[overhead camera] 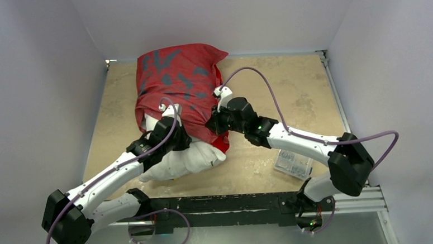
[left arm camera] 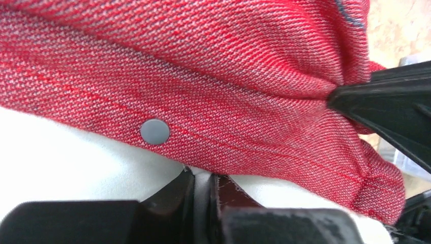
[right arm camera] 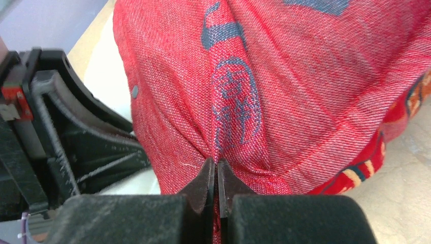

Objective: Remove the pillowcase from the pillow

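The robot's right gripper holds the pillowcase [overhead camera: 178, 82], so the left gripper will next move back toward the pillow's near end [overhead camera: 181, 165], which lies back of it, and let go of the fabric.
The red pillowcase [overhead camera: 178, 82] with grey-blue marks covers the far part of the white pillow [overhead camera: 191, 157], whose near end sticks out toward the arms. My left gripper [overhead camera: 173, 136] is shut on a pinch of the white pillow fabric [left arm camera: 76, 162] just below the pillowcase's red hem [left arm camera: 228, 127], which bears a grey snap [left arm camera: 154, 131]. My right gripper [overhead camera: 213, 122] is shut on a fold of the pillowcase [right arm camera: 244, 101] at its open edge; the patterned inner side [right arm camera: 406, 96] shows at the right.
A clear plastic box [overhead camera: 293, 164] lies on the tan table [overhead camera: 291, 95] near the right arm. Grey walls close in the table on three sides. The right gripper's black finger [left arm camera: 391, 107] shows in the left wrist view.
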Robot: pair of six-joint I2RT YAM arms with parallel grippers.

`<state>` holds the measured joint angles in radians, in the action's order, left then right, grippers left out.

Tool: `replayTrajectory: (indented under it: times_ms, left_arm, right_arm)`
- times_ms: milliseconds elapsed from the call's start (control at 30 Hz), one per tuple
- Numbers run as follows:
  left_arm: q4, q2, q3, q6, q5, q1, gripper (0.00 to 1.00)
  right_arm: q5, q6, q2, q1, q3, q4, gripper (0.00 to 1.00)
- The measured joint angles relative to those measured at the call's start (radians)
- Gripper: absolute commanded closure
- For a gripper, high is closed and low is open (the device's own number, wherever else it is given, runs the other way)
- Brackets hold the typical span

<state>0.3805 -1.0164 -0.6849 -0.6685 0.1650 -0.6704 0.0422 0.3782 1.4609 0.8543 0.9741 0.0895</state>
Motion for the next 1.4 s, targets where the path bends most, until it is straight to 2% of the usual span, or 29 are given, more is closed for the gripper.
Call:
replayTrajectory:
  times_ms: [133,300,467,733,933,1100,1200,1300,1400]
  left_arm:
    - [-0.005,0.014,0.003,-0.002,0.029,-0.005,1.00]
    - [0.070,0.103,-0.025,-0.001,0.068,-0.007,1.00]
    - [0.172,0.217,-0.087,0.001,0.093,-0.007,1.00]
    - [0.318,0.333,-0.169,0.008,0.064,-0.011,1.00]
    - [0.362,0.386,-0.247,0.065,-0.065,-0.011,1.00]
    - [0.353,0.389,-0.248,0.122,-0.248,-0.011,1.00]
    - [0.309,0.391,-0.217,0.140,-0.333,-0.004,1.00]
    - [0.246,0.383,-0.156,0.138,-0.406,-0.004,0.80]
    - [0.180,0.333,-0.109,0.129,-0.472,-0.004,0.64]
  right_arm:
    - [-0.030,0.019,-0.035,-0.040,0.000,-0.005,1.00]
    - [-0.044,0.055,-0.048,-0.219,0.000,0.033,1.00]
    - [0.018,0.096,-0.045,-0.456,0.000,0.095,1.00]
    - [0.195,0.171,0.055,-0.644,0.052,0.167,1.00]
    - [0.321,0.238,0.205,-0.788,0.146,0.191,1.00]
    - [0.368,0.240,0.346,-0.809,0.282,0.189,1.00]
    - [0.388,0.224,0.367,-0.809,0.296,0.190,0.99]
    - [0.378,0.191,0.359,-0.806,0.296,0.183,0.84]
    - [0.349,0.149,0.329,-0.799,0.296,0.168,0.63]
